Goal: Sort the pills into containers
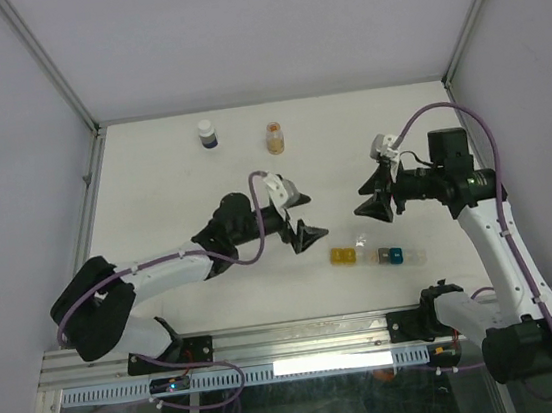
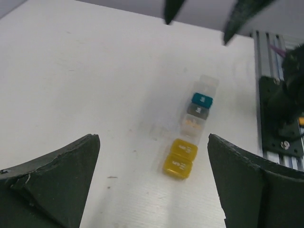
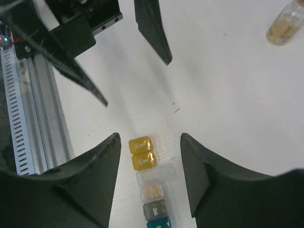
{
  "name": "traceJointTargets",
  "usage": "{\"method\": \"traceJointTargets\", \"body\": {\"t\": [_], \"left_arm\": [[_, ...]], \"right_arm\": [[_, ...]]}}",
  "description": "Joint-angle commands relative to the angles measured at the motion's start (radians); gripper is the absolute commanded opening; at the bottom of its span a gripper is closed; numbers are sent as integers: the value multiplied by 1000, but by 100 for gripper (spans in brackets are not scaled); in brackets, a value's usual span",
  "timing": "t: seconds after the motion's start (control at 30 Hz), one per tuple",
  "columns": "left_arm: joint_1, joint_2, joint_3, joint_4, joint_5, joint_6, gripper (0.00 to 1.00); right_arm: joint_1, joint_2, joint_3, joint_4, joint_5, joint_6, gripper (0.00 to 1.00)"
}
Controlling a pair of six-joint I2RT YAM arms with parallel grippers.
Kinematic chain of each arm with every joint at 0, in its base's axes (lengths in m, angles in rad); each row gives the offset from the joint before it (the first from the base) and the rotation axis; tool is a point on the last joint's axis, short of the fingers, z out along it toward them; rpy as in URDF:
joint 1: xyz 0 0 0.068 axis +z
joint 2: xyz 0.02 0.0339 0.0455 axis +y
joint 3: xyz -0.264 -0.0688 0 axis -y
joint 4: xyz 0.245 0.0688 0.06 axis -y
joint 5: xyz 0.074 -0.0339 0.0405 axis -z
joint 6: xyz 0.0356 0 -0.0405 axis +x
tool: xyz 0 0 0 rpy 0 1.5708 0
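Next, my left gripper moves outward from beside the yellow end of the containers. It then closes around the top of the small clear vial (image 1: 273, 127), since tan contents show inside.
The containers (image 1: 378, 254) lie as a short strip on the white table, with yellow, clear, grey and teal compartments (image 3: 142, 154). Tan pills (image 3: 153, 192) fill one clear compartment, seen too in the left wrist view as pills (image 2: 192, 122). A clear lid flap (image 3: 167, 170) stands open beside the strip. My left gripper (image 1: 305, 233) hangs open just left of the strip's yellow end (image 2: 179, 159), nothing between its fingers (image 2: 61, 171). My right gripper (image 3: 148, 142) is open above the strip, a gap on each side of it.
A small clear vial (image 1: 275, 137) with tan contents stands at the back, also showing as the vial (image 3: 285, 23) in the right wrist view. A white-capped dark blue bottle (image 1: 207, 134) stands to its left. The aluminium rail (image 2: 278, 95) runs along the near table edge.
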Motion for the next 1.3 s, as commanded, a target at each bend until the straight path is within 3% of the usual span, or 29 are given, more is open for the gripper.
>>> {"method": "traceJointTargets", "body": {"t": [0.0,0.2,0.4,0.53,0.67,0.9,1.27], "left_arm": [[153,-116,67,-191,-14,-283,99],[363,-176,132,-346,-57,-448,99],[483,-37,329,-515,-84,-477,99],[484,99,483,-575,-164,-429,99],[475,248,694,-720,-349,-367,96],[395,450,962,-877,-559,-234,99],[361,728,1255,-913,-575,-194,98]], "right_arm": [[-52,-36,-18,210,-153,209,57],[-158,-75,-127,306,-247,274,61],[-221,-99,-176,344,-268,299,63],[-229,-89,-173,342,-265,297,63],[-227,-66,-171,342,-275,296,63],[-209,-39,-156,326,-267,282,64],[-219,-20,-167,322,-225,266,65]]}}
